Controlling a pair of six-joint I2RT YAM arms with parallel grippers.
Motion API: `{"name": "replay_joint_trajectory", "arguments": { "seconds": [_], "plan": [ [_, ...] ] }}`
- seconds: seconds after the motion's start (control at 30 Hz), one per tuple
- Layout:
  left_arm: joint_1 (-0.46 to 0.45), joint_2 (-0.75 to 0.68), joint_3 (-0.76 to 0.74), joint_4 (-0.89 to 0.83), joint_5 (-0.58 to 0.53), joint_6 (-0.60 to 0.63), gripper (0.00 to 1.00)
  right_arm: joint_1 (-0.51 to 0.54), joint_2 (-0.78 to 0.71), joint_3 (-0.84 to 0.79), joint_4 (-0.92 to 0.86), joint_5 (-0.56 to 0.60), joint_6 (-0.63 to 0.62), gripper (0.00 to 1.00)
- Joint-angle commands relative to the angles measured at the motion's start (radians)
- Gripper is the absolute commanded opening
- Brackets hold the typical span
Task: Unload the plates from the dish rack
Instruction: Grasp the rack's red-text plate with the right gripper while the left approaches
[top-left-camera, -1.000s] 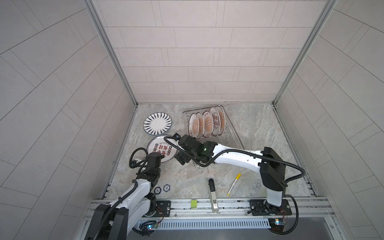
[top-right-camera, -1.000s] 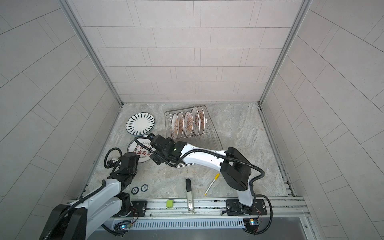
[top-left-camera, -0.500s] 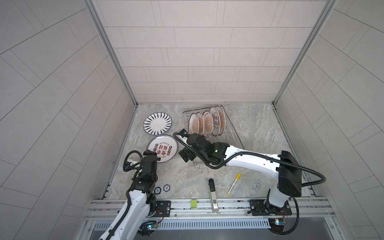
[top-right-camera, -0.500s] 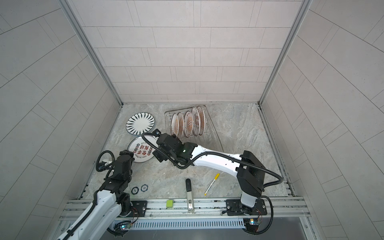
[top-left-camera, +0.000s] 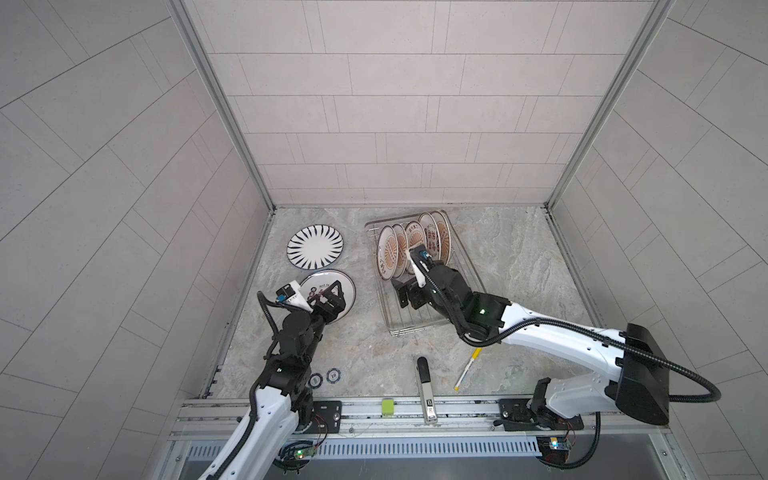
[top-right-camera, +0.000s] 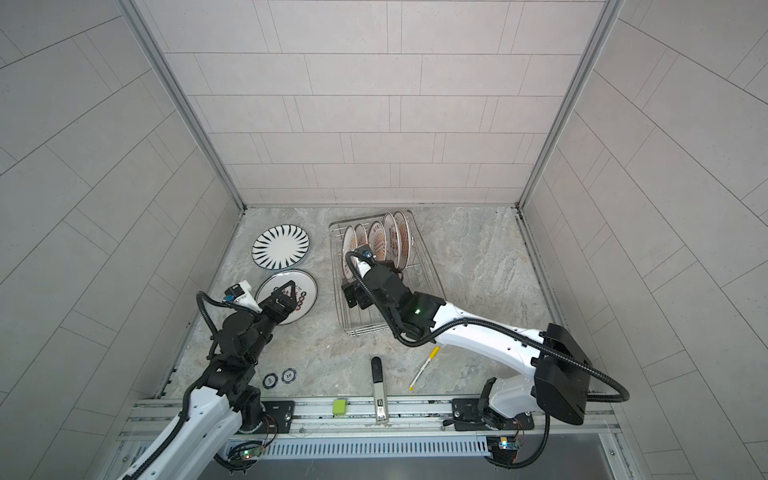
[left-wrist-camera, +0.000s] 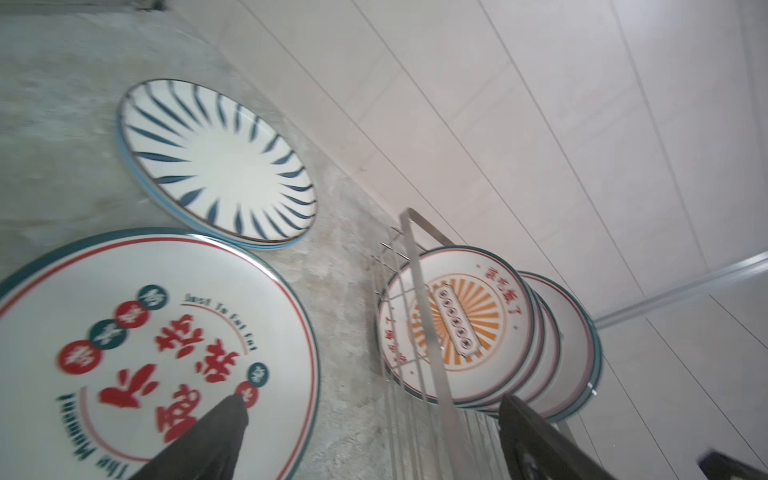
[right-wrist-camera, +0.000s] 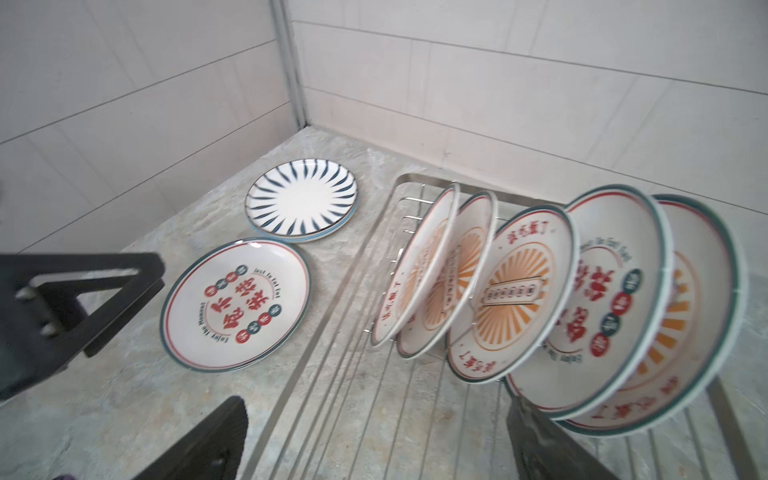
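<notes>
The standing red-character plate (top-left-camera: 436, 252) (right-wrist-camera: 648, 340) is outward of my right gripper, so next I should turn my right gripper and move it outward onto the near rim of that plate.
The dish rack (top-left-camera: 434, 328) (top-right-camera: 376, 330) is a silver wire basket. Several plates (top-left-camera: 409, 247) (top-right-camera: 376, 245) (right-wrist-camera: 519, 291) (left-wrist-camera: 478, 324) stand on edge at its far end. My right gripper (top-left-camera: 409, 295) (top-right-camera: 357, 296) (right-wrist-camera: 374, 415) hangs open and empty over the rack's bare wires, just in front of them. Another plate (top-left-camera: 318, 279) (top-right-camera: 307, 297) (left-wrist-camera: 145, 332) (right-wrist-camera: 237, 303) with red characters lies flat on the table left of the rack. My left gripper (top-left-camera: 332, 296) (top-right-camera: 286, 297) (left-wrist-camera: 370, 419) is open above it, holding nothing.
A black-striped plate (top-left-camera: 316, 246) (right-wrist-camera: 301, 199) lies flat near the back left wall. Near the front edge lie two poker chips (top-left-camera: 324, 377), a black and silver bar (top-left-camera: 424, 382), a yellow and white pen (top-left-camera: 467, 370) and a green block (top-left-camera: 387, 405). Tiled walls enclose three sides.
My right gripper has swung from beside the flat plate rightward over the rack. My left gripper has opened wider and moved forward over the flat plate.
</notes>
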Motion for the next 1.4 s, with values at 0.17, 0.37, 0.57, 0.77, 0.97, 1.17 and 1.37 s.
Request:
{"name": "replay_joint_trajectory", "arguments": {
  "seconds": [0.17,0.37,0.57,0.77,0.97,1.17,1.37],
  "plan": [
    [-0.137,0.148,0.066,0.317,0.317,0.115,1.00,-0.154,-0.082,-0.019,-0.028,-0.109,0.050,0.97],
    [-0.349,0.343,0.190,0.344,0.312,0.269,1.00,-0.256,-0.032,0.071,-0.118,-0.159,0.072,0.85],
    [-0.405,0.507,0.269,0.405,0.285,0.265,1.00,-0.308,0.103,0.197,-0.202,-0.152,0.073,0.71],
    [-0.418,0.577,0.299,0.415,0.227,0.267,0.99,-0.306,0.221,0.288,-0.247,0.025,0.069,0.58],
    [-0.422,0.621,0.291,0.459,0.207,0.257,0.99,-0.306,0.337,0.378,-0.290,0.108,0.055,0.48],
    [-0.421,0.645,0.262,0.546,0.177,0.235,0.99,-0.303,0.395,0.403,-0.297,0.177,0.064,0.40],
    [-0.422,0.655,0.264,0.548,0.160,0.231,0.99,-0.301,0.449,0.432,-0.306,0.211,0.079,0.31]
  ]
}}
